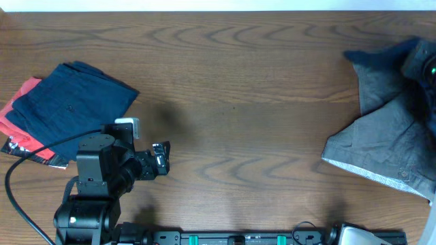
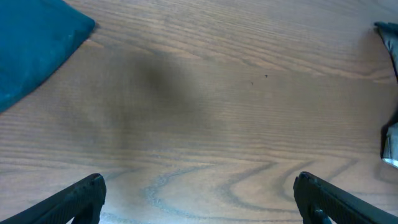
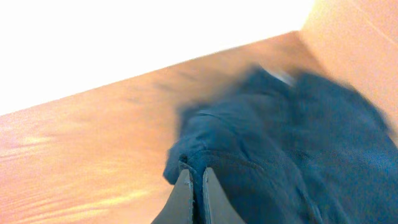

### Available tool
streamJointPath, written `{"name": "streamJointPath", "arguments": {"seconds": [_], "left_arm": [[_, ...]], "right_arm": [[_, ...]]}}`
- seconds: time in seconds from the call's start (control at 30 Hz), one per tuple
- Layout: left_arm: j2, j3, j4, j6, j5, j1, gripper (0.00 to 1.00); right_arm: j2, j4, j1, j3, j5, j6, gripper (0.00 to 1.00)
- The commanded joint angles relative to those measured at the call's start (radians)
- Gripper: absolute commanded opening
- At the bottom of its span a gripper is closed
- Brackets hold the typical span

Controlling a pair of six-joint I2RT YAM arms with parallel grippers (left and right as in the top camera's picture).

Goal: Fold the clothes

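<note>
The garment lies bunched, so the robot's right gripper will carry the dark edge to the left in the overhead view, onto the bare wood, and release it there.
A folded navy garment [image 1: 71,102] lies at the left of the table on top of a red one [image 1: 20,119]. At the far right lies a crumpled grey-blue garment [image 1: 388,143], its upper part bunched and raised. My right gripper [image 3: 194,175] is shut on an edge of that dark fabric [image 3: 280,143], which rises in a fold above the fingertips. My left gripper [image 2: 199,186] hangs open over bare wood, nothing between its fingers [image 2: 87,193]. In the overhead view the left gripper [image 1: 161,158] sits just right of the folded pile.
The wooden table [image 1: 238,102] stretches between the two piles. A corner of the navy pile [image 2: 31,43] shows at the top left of the left wrist view. The left arm's base [image 1: 88,204] and cable stand at the front left. A pale wall [image 3: 360,31] rises behind the right garment.
</note>
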State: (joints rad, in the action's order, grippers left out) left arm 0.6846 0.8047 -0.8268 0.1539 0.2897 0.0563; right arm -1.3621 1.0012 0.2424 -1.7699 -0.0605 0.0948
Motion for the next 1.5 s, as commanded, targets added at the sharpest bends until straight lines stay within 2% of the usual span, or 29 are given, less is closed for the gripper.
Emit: {"name": "streamJointPath", "arguments": {"seconds": [0.0, 0.17, 0.3, 0.5, 0.73, 0.87, 0.9, 0.93, 0.97, 1.03, 1.17, 1.27, 1.47], "left_arm": [[0.000, 0.017, 0.002, 0.001, 0.013, 0.003, 0.98], [0.000, 0.017, 0.002, 0.001, 0.013, 0.003, 0.98], [0.000, 0.017, 0.002, 0.001, 0.013, 0.003, 0.98], [0.000, 0.017, 0.002, 0.001, 0.013, 0.003, 0.98], [0.000, 0.017, 0.002, 0.001, 0.013, 0.003, 0.98], [0.000, 0.017, 0.002, 0.001, 0.013, 0.003, 0.98], [0.000, 0.017, 0.002, 0.001, 0.013, 0.003, 0.98], [0.000, 0.017, 0.002, 0.001, 0.013, 0.003, 0.98], [0.000, 0.017, 0.002, 0.001, 0.013, 0.003, 0.98], [0.000, 0.017, 0.002, 0.001, 0.013, 0.003, 0.98], [0.000, 0.017, 0.008, 0.002, 0.013, 0.003, 0.98], [0.000, 0.017, 0.030, 0.017, 0.014, 0.003, 0.98], [0.028, 0.015, 0.113, 0.175, 0.017, 0.003, 0.98]], "right_arm": [[0.009, 0.033, -0.059, -0.028, -0.349, -0.069, 0.01], [-0.019, 0.166, -0.192, 0.051, -0.332, -0.078, 0.01], [-0.051, 0.154, -0.297, 0.184, -0.333, -0.077, 0.01], [-0.135, 0.029, -0.471, 0.325, -0.333, -0.077, 0.01], [-0.235, -0.162, -0.661, 0.337, -0.333, -0.074, 0.01], [-0.245, -0.207, -0.728, 0.337, -0.329, -0.113, 0.01], [-0.242, -0.205, -0.735, 0.336, -0.313, -0.116, 0.05], [-0.238, -0.200, -0.740, 0.336, -0.278, -0.114, 0.24], [-0.236, -0.190, -0.741, 0.336, -0.231, -0.109, 0.57], [-0.224, -0.154, -0.731, 0.335, -0.098, -0.064, 0.99], [-0.192, -0.053, -0.678, 0.332, 0.207, 0.132, 0.99], [-0.166, 0.046, -0.578, 0.332, 0.349, 0.312, 0.99], [-0.154, 0.143, -0.340, 0.332, 0.261, 0.354, 0.99]]}}
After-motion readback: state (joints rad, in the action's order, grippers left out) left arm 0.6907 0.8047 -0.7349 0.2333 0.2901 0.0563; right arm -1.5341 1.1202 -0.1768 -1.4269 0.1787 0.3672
